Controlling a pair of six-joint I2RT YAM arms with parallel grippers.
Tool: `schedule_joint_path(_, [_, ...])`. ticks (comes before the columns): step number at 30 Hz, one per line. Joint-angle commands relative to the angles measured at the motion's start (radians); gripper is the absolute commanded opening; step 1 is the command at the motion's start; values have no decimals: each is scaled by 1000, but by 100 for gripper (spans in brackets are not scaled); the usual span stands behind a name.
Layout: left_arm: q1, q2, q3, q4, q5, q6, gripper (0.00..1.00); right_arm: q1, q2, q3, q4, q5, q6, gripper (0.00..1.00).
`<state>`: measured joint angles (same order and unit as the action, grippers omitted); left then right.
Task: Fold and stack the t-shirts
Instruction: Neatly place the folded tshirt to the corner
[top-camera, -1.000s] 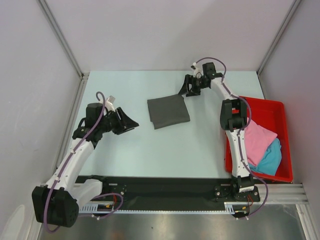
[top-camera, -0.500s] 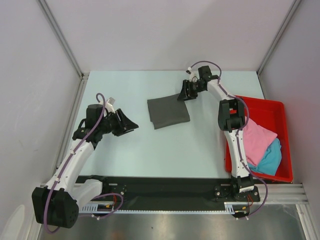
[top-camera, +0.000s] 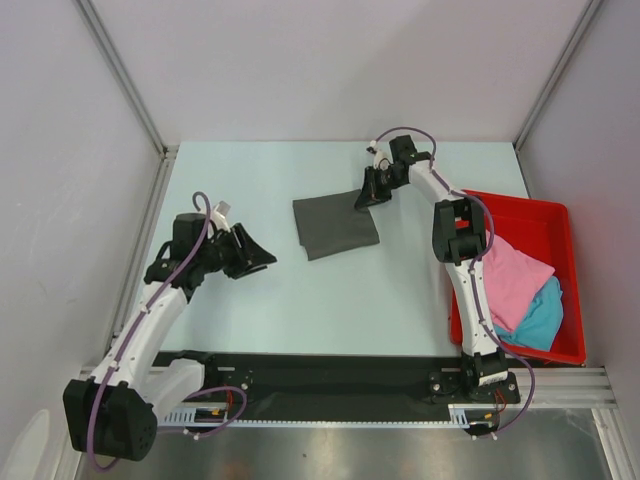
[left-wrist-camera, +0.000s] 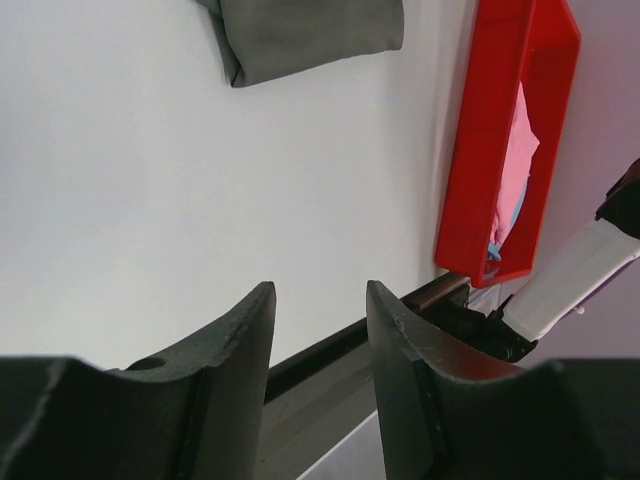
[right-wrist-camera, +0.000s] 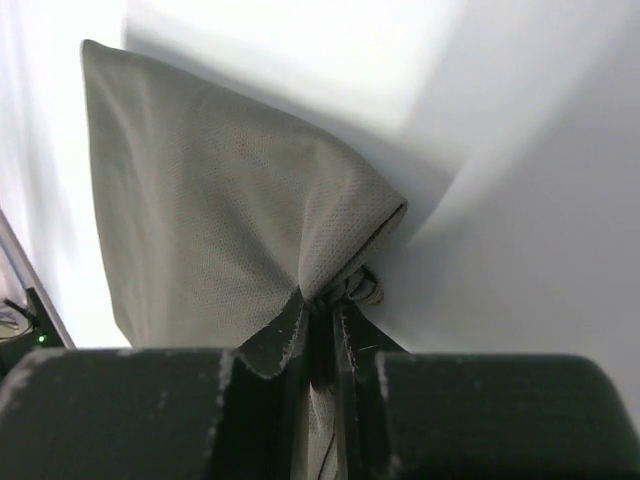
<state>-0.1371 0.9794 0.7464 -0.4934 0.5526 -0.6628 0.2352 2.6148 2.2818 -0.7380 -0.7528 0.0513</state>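
Observation:
I will pull the grey shirt outward and to the right in the top view with my right gripper next, then let it go, because the far corner of the table beyond the tray is bare.
A folded dark charcoal-grey t-shirt (top-camera: 335, 225) lies on the table's middle, also seen in the left wrist view (left-wrist-camera: 310, 30) and close up in the right wrist view (right-wrist-camera: 210, 190). My right gripper (top-camera: 366, 195) is shut on its far right corner, the cloth bunched between the fingers (right-wrist-camera: 322, 310). A pink t-shirt (top-camera: 518, 280) and a turquoise-blue t-shirt (top-camera: 540, 315) lie crumpled in the red tray (top-camera: 530, 210). My left gripper (top-camera: 262, 258) hovers open to the left of the grey shirt, nothing between its fingers (left-wrist-camera: 320, 300).
The red tray (left-wrist-camera: 480, 190) stands at the table's right edge. A black rail (top-camera: 340, 370) runs along the near edge by the arm bases. Metal frame posts (top-camera: 120, 75) and white walls enclose the table on the left, back and right.
My right gripper has moved down and left onto the grey shirt's far right corner and shut on it. The left arm has barely shifted.

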Motion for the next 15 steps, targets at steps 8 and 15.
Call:
schedule_joint_path(8, [-2,-99,-104,-123,-3,20,47,-74,-78,139,-199,349,-129,0])
schedule_joint_path(15, [-25,-41,-131,-151,-6,52,47,-180,-101,189,-256,420,-347,0])
